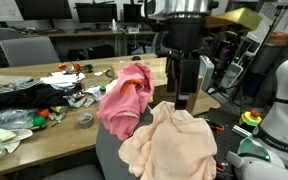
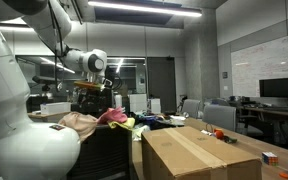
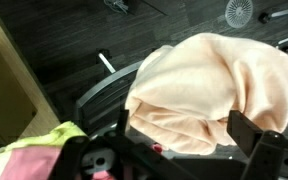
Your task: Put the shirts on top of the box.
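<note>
The peach shirt's folds are below my gripper, between my open fingers, so next I will turn and lower my gripper onto the shirt's bunched middle and close it there.
A peach shirt [image 1: 169, 145] lies bunched on a dark office chair, with a pink shirt [image 1: 124, 100] draped beside it. Both also show in an exterior view, the peach shirt [image 2: 77, 123] and the pink shirt [image 2: 115, 116]. The cardboard box [image 2: 197, 152] stands closed, apart from the chair, with nothing on top. My gripper [image 1: 187, 102] hangs just above the peach shirt, pointing down. In the wrist view the gripper [image 3: 184, 135] is open and empty, its fingers either side of the peach shirt [image 3: 214, 85]. The pink shirt [image 3: 34, 155] is at the lower left.
A wooden table [image 1: 44, 135] behind the chair is cluttered with cloths, tape and small items. The chair's backrest [image 3: 99, 90] shows over a dark wood-grain floor. A white robot body [image 1: 284, 95] stands close by. Desks with monitors [image 2: 279, 95] line the room.
</note>
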Controlling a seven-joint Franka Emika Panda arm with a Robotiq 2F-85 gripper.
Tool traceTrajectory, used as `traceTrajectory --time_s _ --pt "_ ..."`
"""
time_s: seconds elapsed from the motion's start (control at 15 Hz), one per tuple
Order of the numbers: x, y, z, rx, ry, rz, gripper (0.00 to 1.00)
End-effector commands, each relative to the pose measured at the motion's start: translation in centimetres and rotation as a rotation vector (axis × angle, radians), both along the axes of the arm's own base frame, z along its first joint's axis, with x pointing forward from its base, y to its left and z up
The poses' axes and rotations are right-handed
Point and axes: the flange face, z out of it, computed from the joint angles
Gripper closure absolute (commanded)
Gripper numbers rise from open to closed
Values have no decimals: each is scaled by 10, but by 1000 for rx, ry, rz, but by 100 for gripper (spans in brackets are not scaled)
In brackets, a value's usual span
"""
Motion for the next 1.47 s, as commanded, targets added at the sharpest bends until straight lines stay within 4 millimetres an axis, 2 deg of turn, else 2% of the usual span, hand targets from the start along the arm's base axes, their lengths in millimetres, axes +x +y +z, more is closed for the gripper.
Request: traceTrajectory --time_s 0.0,0.33,0.6,1.13,1.2,1.33,1.4 --pt "0 12 7 71 77 80 0" --pt "-6 20 -16 66 170 157 0" --pt "-12 34 -34 24 193 197 0" --pt "-27 58 -47 -10 201 271 1" --pt "-29 59 -46 -13 201 278 25" --pt "-28 60 -48 -18 194 297 30" --pt "-28 60 -47 -20 190 305 40"
